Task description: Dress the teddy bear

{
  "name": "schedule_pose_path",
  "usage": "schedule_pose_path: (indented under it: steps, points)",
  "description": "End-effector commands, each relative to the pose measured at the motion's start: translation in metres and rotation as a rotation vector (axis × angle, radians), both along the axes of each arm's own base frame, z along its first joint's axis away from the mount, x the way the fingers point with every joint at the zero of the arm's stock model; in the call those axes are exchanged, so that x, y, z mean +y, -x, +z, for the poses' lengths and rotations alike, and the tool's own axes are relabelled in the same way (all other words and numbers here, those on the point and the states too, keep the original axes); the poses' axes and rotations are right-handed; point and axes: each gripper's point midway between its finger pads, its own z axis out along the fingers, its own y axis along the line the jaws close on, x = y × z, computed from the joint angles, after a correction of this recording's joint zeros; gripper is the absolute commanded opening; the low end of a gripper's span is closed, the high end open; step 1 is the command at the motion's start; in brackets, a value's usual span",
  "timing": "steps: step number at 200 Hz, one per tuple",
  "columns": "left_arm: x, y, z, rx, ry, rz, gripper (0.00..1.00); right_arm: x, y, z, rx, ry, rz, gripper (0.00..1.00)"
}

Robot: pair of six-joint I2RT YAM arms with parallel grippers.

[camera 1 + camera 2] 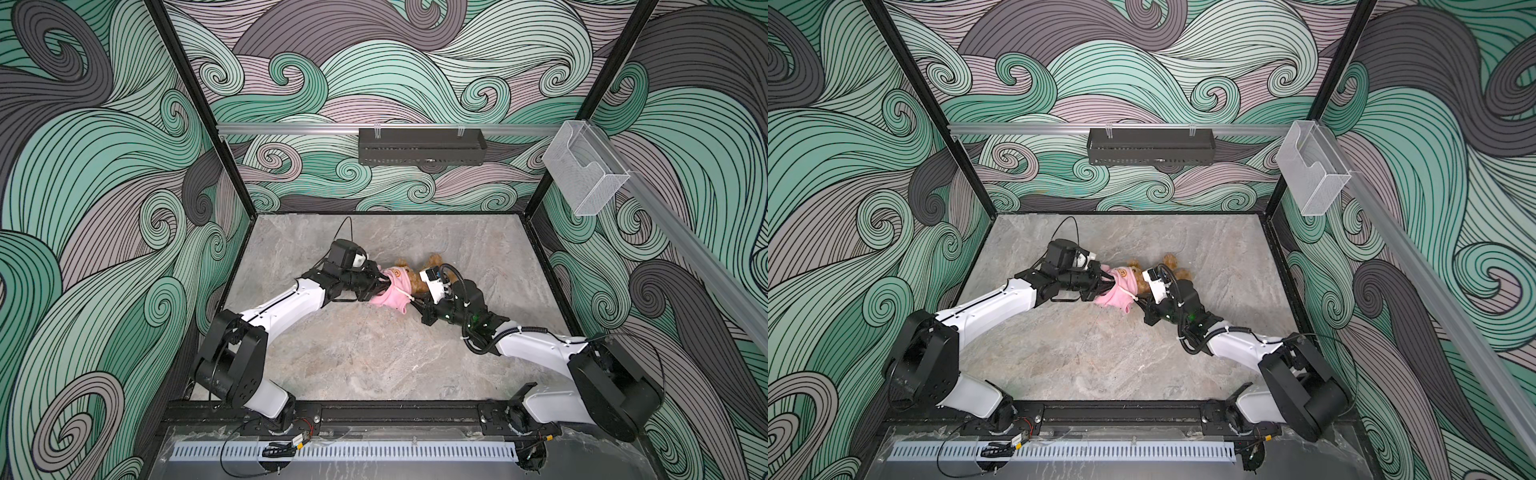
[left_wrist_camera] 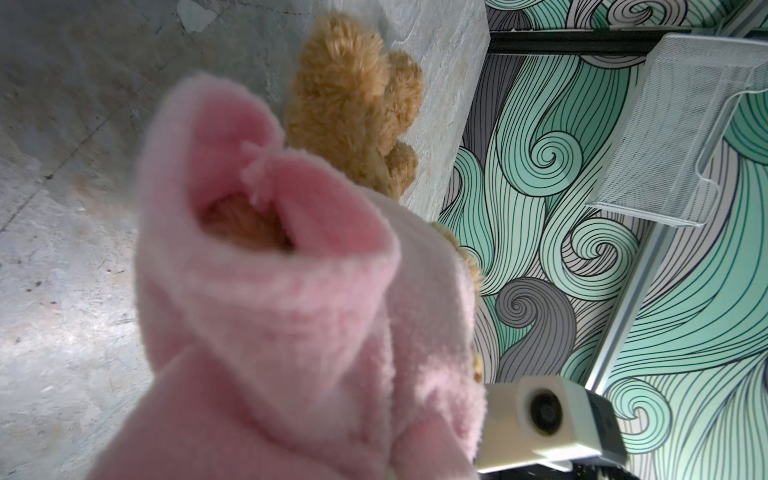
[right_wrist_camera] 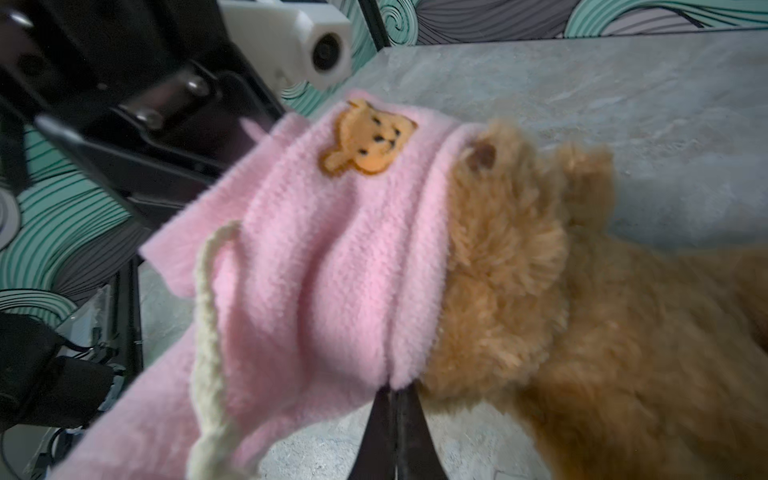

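My right gripper draws the garment's hem away from my left gripper toward the bear's bare body [image 3: 640, 328] next and releases, since the fleece covers only the head.
The teddy bear [image 1: 432, 262] [image 1: 1172, 263] lies on the marble table [image 1: 374, 357], and the pink garment [image 1: 394, 293] [image 1: 1120, 291] is pulled over its head end. In the right wrist view the garment [image 3: 324, 249] with its orange bear-face patch [image 3: 365, 141] covers part of the bear's [image 3: 561, 291] face. My right gripper [image 3: 397, 390] [image 1: 415, 302] is shut on the garment's hem. My left gripper [image 1: 384, 283] [image 1: 1106, 283] reaches into the garment's other end. Its jaws are buried under pink fleece [image 2: 270, 311] and grip it. Bear fur shows inside the opening [image 2: 245, 232].
A black tray [image 1: 422, 151] hangs on the back wall rail. A clear mesh holder [image 1: 584, 170] hangs on the right rail. Patterned walls close in the table on three sides. A cream drawstring [image 3: 208, 311] dangles from the garment.
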Motion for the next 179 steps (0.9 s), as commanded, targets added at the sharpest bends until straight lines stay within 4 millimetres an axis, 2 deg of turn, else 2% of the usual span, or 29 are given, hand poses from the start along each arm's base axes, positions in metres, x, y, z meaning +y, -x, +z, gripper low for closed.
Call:
schedule_pose_path:
  steps: [1,18,52,92,124,152,179]
  points:
    - [-0.008,-0.002,0.025,-0.006,0.111,-0.001,0.0,-0.044,-0.019,-0.025,0.064,0.183,-0.253,0.0]
    - [-0.008,0.0,0.021,0.031,0.136,-0.001,0.0,-0.072,-0.022,-0.04,0.079,0.299,-0.366,0.0]
    - [-0.001,0.002,0.018,0.051,0.14,-0.002,0.0,-0.111,-0.029,-0.044,0.037,0.404,-0.511,0.0]
    - [-0.001,0.009,0.016,0.04,0.112,-0.063,0.0,-0.13,-0.043,-0.058,0.119,0.387,-0.551,0.0]
    - [0.001,0.014,0.006,0.0,0.038,-0.138,0.0,-0.135,-0.053,-0.055,0.158,0.367,-0.545,0.0]
    - [0.005,0.018,-0.005,-0.043,-0.051,-0.214,0.0,-0.139,-0.054,-0.055,0.189,0.352,-0.554,0.0]
    - [0.012,0.021,-0.016,-0.064,-0.11,-0.269,0.0,-0.163,-0.054,-0.059,0.211,0.37,-0.621,0.0]
